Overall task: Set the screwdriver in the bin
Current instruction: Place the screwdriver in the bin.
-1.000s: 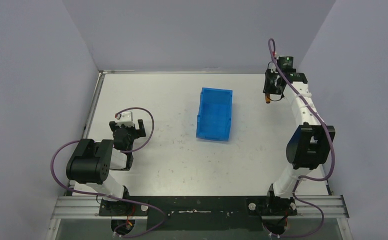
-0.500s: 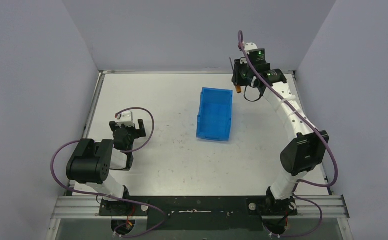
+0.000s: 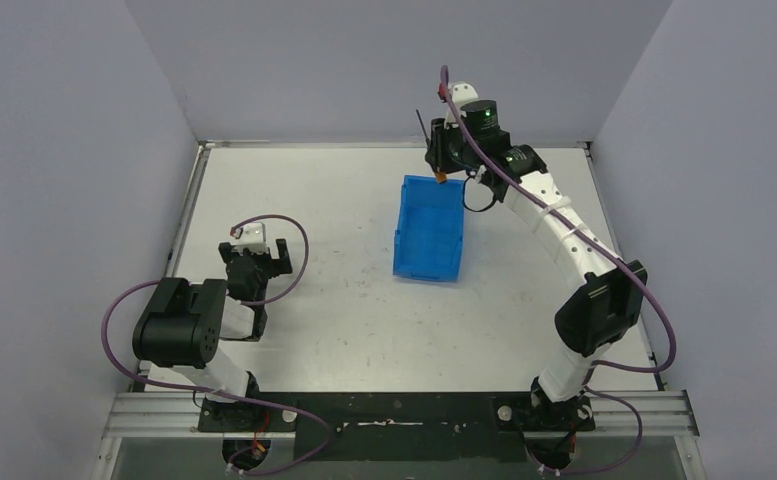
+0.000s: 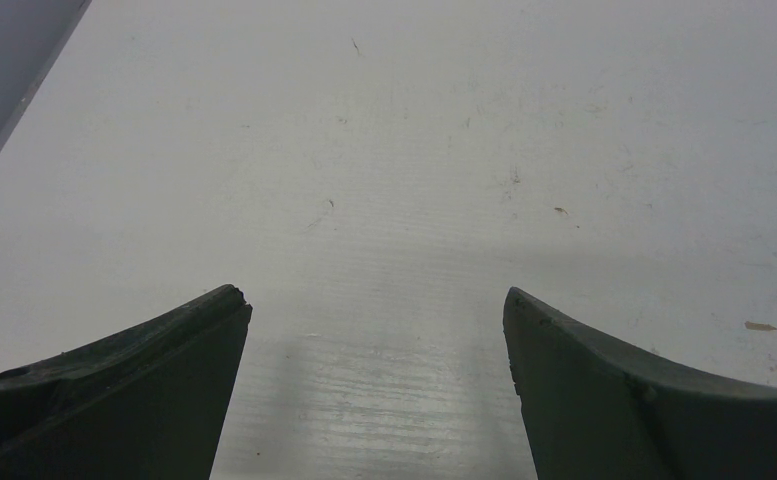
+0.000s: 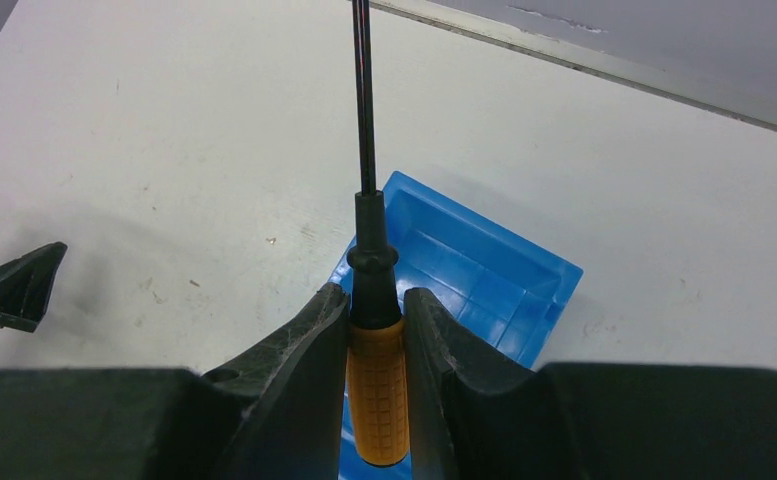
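My right gripper should next lower back into the bin's empty middle, below it toward my base, to release, since the screwdriver's stem juts past the bin's far rim.
My right gripper is shut on the screwdriver, its orange handle clamped between the fingers and its thin black shaft pointing forward and up. In the top view the orange handle hangs over the far end of the blue bin. The bin also shows below the jaws in the right wrist view, and its inside is empty. My left gripper is open and empty, low over the bare table at the left.
Grey walls close in the table on the left, back and right. A metal rail runs along the far edge. The left gripper's fingertips show at the left edge of the right wrist view.
My right arm has swung left from the far right corner with the screwdriver, reaching the far end of the bin. The left arm has not moved.
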{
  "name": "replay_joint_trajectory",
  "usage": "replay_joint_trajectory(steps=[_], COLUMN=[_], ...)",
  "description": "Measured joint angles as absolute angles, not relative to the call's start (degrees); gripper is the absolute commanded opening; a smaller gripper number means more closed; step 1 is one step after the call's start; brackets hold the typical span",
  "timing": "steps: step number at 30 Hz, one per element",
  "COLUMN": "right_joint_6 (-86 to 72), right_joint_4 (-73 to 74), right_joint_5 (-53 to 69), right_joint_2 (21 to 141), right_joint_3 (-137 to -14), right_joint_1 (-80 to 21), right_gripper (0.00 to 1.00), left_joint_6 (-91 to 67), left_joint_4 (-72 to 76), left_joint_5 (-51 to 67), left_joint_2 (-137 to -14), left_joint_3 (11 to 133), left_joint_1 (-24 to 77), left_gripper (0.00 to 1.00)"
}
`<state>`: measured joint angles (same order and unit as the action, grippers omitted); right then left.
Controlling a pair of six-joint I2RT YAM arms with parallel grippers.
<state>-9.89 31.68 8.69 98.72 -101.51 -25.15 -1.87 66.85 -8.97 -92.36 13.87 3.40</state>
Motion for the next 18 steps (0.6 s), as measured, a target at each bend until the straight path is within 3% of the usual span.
replay_joint_trajectory(steps=[18], right_joint_6=[-10.31], right_joint_4=[25.78], right_joint_5=[4.64], right_joint_2=[97.60], right_joint_3=[-85.12], right_joint_1=[-29.36], right_gripper=[0.00], left_joint_6=[-1.87], left_joint_4=[66.85], left_joint_5=[-8.97], left_joint_2=[-92.36], left_joint_3=[13.87], left_joint_1=[3.40], left_gripper=[0.97])
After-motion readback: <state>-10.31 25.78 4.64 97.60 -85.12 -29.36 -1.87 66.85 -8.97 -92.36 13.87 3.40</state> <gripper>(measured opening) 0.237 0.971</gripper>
